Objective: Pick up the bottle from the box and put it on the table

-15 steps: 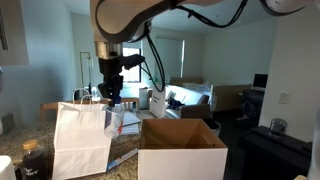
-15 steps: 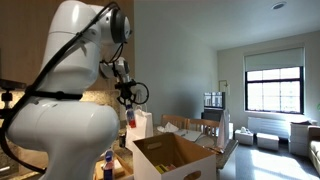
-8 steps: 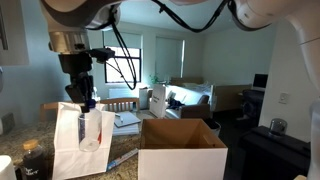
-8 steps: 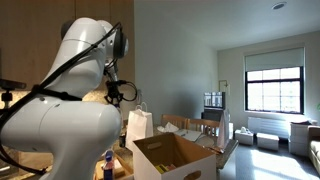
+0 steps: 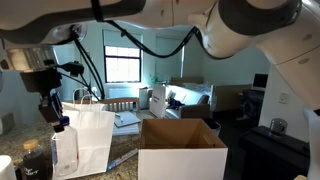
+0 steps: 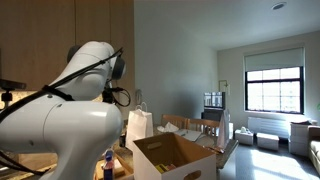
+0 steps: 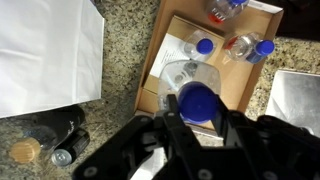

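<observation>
Next, my gripper will go right in the wrist view and down to release the bottle.
My gripper (image 7: 195, 108) is shut on a clear plastic bottle with a blue cap (image 7: 197, 98). In an exterior view the gripper (image 5: 57, 117) hangs at the far left, and the bottle (image 5: 64, 150) hangs from it in front of a white paper bag (image 5: 95, 135). The cardboard box (image 5: 180, 150) stands open to the right of the bag. In the wrist view another, shallower box (image 7: 160, 70) lies below the gripper and holds several more blue-capped bottles (image 7: 203, 47). In the exterior view from behind, my arm's body hides the gripper; the box (image 6: 170, 155) shows there.
The countertop is speckled granite (image 7: 120, 120). The white paper bag (image 7: 45, 50) lies beside the box. A dark bottle and a drink can stand near the counter's edge, also seen in an exterior view (image 5: 35, 160). A living room with sofa and windows lies behind.
My arm has swung left with the bottle, from the paper bag's right edge to in front of the bag, and dropped lower.
</observation>
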You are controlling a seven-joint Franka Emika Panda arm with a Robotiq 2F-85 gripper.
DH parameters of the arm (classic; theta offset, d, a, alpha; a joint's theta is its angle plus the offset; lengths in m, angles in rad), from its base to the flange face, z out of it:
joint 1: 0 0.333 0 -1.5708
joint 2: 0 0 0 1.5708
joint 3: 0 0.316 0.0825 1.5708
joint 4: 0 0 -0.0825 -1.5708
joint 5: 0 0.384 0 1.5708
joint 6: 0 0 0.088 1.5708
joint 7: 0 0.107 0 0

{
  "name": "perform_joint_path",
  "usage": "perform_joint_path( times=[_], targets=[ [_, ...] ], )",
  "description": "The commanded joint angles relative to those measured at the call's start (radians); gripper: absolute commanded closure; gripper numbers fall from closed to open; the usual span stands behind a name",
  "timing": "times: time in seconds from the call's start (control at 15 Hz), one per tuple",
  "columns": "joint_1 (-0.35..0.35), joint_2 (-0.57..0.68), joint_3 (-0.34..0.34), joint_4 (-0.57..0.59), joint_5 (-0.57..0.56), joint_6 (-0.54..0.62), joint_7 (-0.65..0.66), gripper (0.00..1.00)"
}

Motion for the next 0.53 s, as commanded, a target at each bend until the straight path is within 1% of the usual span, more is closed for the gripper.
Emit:
perform_joint_path(
  times=[0.0,0.13,0.2,0.27,0.33,0.47],
  targets=[
    [0.06,0.143,-0.015,0.191,-0.045,-0.104,-0.095,0.85],
    [0.073,0.182,-0.016,0.225,-0.046,-0.126,-0.123,0.85],
    [0.099,0.176,-0.064,0.216,-0.011,-0.115,-0.148,0.85],
    [0.104,0.186,-0.074,0.236,-0.007,-0.111,-0.16,0.85],
    [0.077,0.174,-0.04,0.211,-0.031,-0.087,-0.148,0.85],
    [0.066,0.136,-0.041,0.167,-0.026,-0.038,-0.128,0.85]
  ],
)
